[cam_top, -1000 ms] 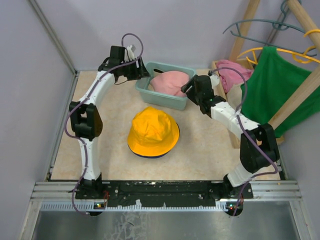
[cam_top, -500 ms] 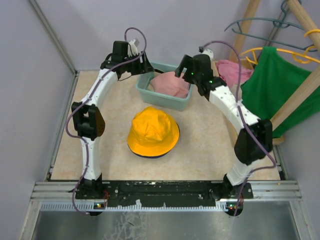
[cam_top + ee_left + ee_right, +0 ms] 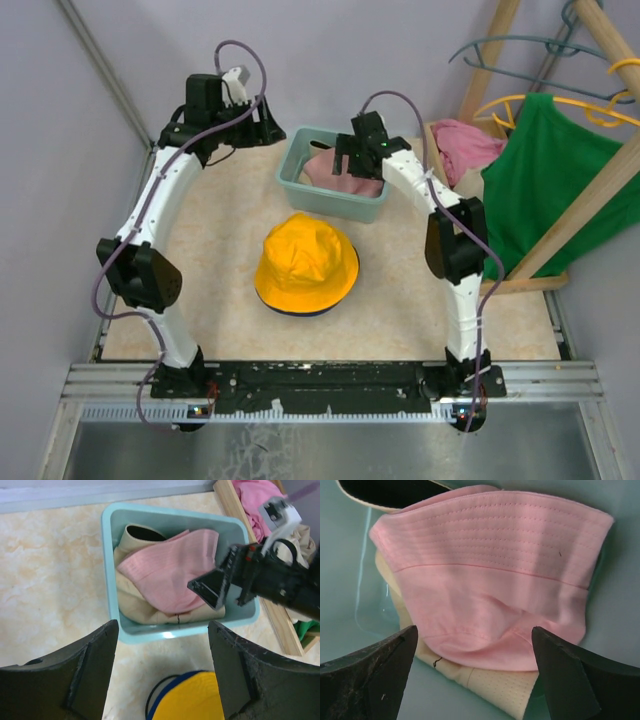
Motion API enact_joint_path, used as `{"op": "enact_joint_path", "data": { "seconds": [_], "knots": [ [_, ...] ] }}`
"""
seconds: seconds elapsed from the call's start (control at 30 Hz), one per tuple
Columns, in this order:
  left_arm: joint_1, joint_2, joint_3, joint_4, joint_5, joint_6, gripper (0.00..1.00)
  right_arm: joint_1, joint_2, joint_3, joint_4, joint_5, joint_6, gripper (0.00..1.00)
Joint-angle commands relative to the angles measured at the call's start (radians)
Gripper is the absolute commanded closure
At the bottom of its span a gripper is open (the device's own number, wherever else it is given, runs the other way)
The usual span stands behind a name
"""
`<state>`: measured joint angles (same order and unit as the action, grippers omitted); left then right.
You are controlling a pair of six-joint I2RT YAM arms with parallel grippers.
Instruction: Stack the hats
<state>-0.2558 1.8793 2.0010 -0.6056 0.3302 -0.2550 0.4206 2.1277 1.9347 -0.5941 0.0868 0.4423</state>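
Note:
My right gripper should next move down to the pink hat's stitched brim [image 3: 326, 168] [image 3: 492, 545] in the bin.
A yellow-orange hat [image 3: 307, 262] lies mid-table on top of a navy blue hat, of which only the brim edge [image 3: 300, 312] shows. In the teal bin [image 3: 300, 185] a pink hat [image 3: 490, 570] rests on a beige hat [image 3: 495, 685]. My right gripper [image 3: 474, 632] hangs open just above the pink hat, fingers either side of its near edge and not touching it. In the top view, that right gripper [image 3: 345, 165] is over the bin. My left gripper [image 3: 162, 627] is open and empty, high up just off the bin's left [image 3: 272, 130] side.
A wooden rack [image 3: 590, 200] stands at the right with a green shirt [image 3: 555, 170] on a hanger. A brimless pink cloth [image 3: 465, 145] lies by the rack's base. Grey walls close in the left and back.
My right arm has swung left from beside the bin to over it, and its jaws have widened. My left arm has lifted and drawn back to the left.

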Motion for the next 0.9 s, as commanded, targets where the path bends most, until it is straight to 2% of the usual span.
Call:
{"op": "enact_joint_path", "data": {
  "seconds": [0.0,0.4,0.47,0.5,0.53,0.67,0.7,0.73,0.77,0.87],
  "knots": [
    [0.014,-0.09,-0.104,0.014,0.0,0.019,0.21,0.004,0.086,0.12,-0.052,0.039,-0.043,0.04],
    [0.046,-0.253,-0.247,-0.048,-0.051,0.065,0.21,-0.035,0.358,0.399,-0.071,0.075,-0.076,0.01],
    [0.051,-0.275,-0.268,-0.057,-0.06,0.07,0.21,-0.047,0.377,0.429,-0.068,0.074,-0.086,0.06],
    [0.055,-0.284,-0.278,-0.062,-0.063,0.075,0.21,-0.054,0.381,0.443,-0.064,0.078,-0.092,0.12],
    [0.058,-0.292,-0.286,-0.066,-0.067,0.078,0.21,-0.062,0.387,0.458,-0.063,0.079,-0.097,0.23],
    [0.067,-0.311,-0.3,-0.075,-0.063,0.082,0.21,-0.107,0.391,0.493,-0.039,0.074,-0.097,0.83],
    [0.067,-0.313,-0.299,-0.077,-0.064,0.086,0.21,-0.121,0.389,0.499,-0.031,0.064,-0.096,0.9],
    [0.068,-0.314,-0.296,-0.082,-0.065,0.088,0.22,-0.136,0.382,0.502,-0.023,0.053,-0.092,0.98],
    [0.069,-0.316,-0.292,-0.087,-0.063,0.091,0.22,-0.15,0.37,0.503,-0.014,0.04,-0.09,1.0],
    [0.069,-0.327,-0.278,-0.093,-0.055,0.101,0.24,-0.172,0.304,0.498,0.006,-0.032,-0.085,1.0]
  ]
}}
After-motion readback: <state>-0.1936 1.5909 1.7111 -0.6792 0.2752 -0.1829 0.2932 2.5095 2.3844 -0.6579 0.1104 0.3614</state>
